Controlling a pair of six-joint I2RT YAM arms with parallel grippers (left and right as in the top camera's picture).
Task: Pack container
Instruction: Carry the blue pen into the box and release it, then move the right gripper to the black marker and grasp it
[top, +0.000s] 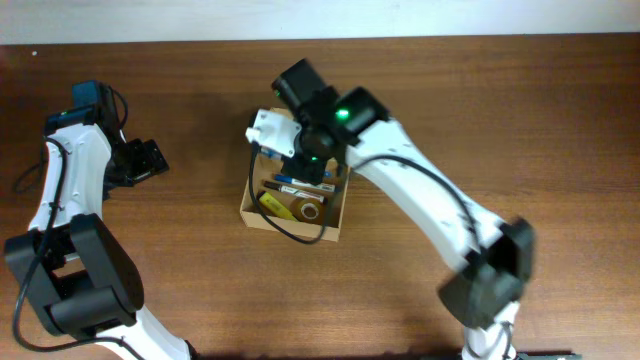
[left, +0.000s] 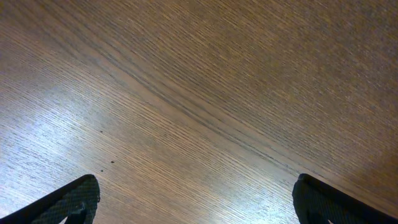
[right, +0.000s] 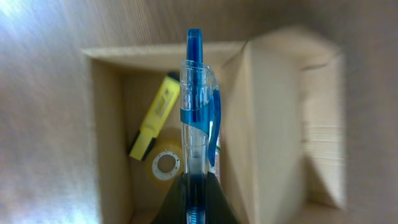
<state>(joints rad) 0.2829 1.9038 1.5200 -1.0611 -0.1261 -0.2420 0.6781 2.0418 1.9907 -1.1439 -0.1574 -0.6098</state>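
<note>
To get the blue pen into the box, my right gripper should lower it beside the highlighter (top: 274, 203) and tape roll (right: 165, 165) first, then release it.
The container (top: 248, 208) is a small tan cardboard box standing open at mid-table. Inside lie a yellow highlighter (top: 274, 203) and a roll of tape (top: 310, 211). My right gripper (top: 306, 168) hovers over the box's far end, shut on a blue pen (right: 198, 118) that lies roughly level above the box. In the right wrist view the highlighter (right: 155, 121) and tape roll (right: 165, 165) lie left of the pen, and the box wall (right: 107, 143) and a raised flap (right: 273, 124) frame them. My left gripper (top: 150, 158) stands open and empty at the far left.
Brown wooden table (top: 500, 100) all around. In the left wrist view only bare wood shows between the two wide-apart fingertips (left: 73, 200). The right arm reaches across from the near right edge (top: 480, 290).
</note>
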